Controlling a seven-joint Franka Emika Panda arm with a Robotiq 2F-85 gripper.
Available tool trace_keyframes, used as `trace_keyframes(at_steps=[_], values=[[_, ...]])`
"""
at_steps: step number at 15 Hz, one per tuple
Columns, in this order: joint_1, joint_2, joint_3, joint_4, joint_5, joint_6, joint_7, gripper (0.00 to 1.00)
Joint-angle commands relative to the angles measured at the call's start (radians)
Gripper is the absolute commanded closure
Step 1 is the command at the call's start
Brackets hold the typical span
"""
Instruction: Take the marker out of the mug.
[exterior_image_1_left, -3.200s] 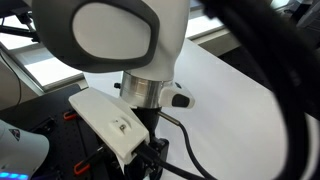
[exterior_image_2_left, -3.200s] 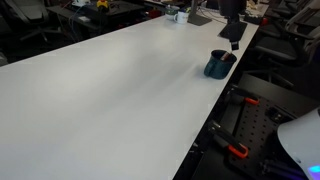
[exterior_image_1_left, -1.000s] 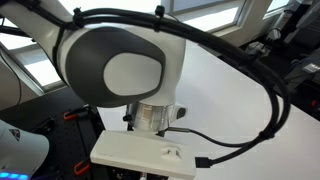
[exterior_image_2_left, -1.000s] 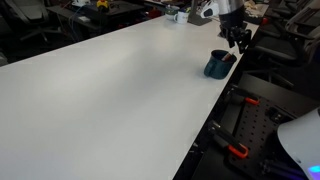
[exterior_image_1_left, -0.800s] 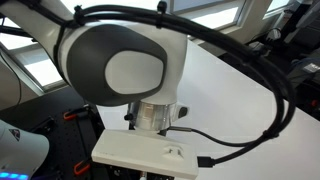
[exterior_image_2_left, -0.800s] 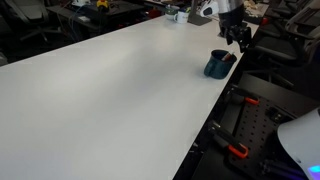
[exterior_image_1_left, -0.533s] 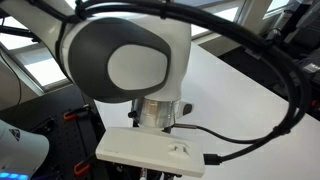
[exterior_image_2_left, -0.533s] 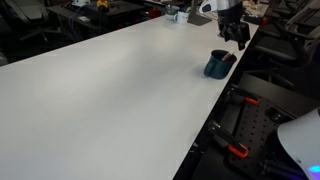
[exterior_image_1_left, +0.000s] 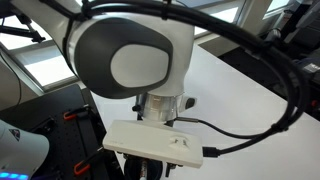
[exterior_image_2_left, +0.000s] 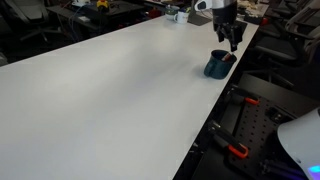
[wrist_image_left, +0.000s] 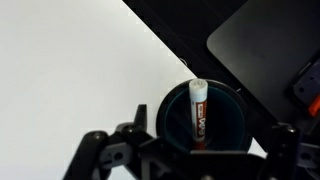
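I will next lower my open gripper onto the marker's upper part (exterior_image_2_left: 231, 54) (wrist_image_left: 198, 95), which stands below it in the mug, because that part of the marker points up between my two fingers.
The dark blue mug (exterior_image_2_left: 216, 67) stands near the white table's edge. In the wrist view the mug (wrist_image_left: 225, 125) is seen from above. The marker (wrist_image_left: 197, 112), white-capped with a reddish-brown body, stands inside it and leans on the far rim. My gripper (exterior_image_2_left: 233, 42) hangs just above the mug. In the wrist view my gripper (wrist_image_left: 190, 160) is open, with one black finger on each side of the mug, and it holds nothing. In an exterior view the arm's body (exterior_image_1_left: 130, 60) partly hides the mug and the marker.
The white table (exterior_image_2_left: 110, 90) stretches wide away from the mug. Its edge (wrist_image_left: 165, 50) runs right beside the mug, with dark floor and black frames with red clamps (exterior_image_2_left: 235, 150) below. Clutter (exterior_image_2_left: 175, 14) sits at the table's far end.
The gripper has shifted a little sideways over the mug and turned at the wrist. The mug and marker have not moved.
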Motion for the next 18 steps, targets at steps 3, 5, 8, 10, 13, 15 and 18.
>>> trace_keyframes(at_steps=[3, 5, 8, 10, 13, 15, 18], values=[[0.008, 0.045, 0.013, 0.011, 0.044, 0.022, -0.005, 0.02], [0.005, 0.060, 0.014, 0.013, 0.046, 0.024, -0.006, 0.18], [0.002, 0.080, 0.013, 0.018, 0.045, 0.021, -0.004, 0.36], [-0.002, 0.091, 0.010, 0.022, 0.047, 0.019, -0.003, 0.37], [-0.008, 0.108, 0.007, 0.026, 0.045, 0.018, 0.001, 0.55], [-0.012, 0.116, 0.005, 0.028, 0.046, 0.017, -0.001, 0.72], [-0.021, 0.124, 0.004, 0.029, 0.051, 0.015, -0.005, 0.95]])
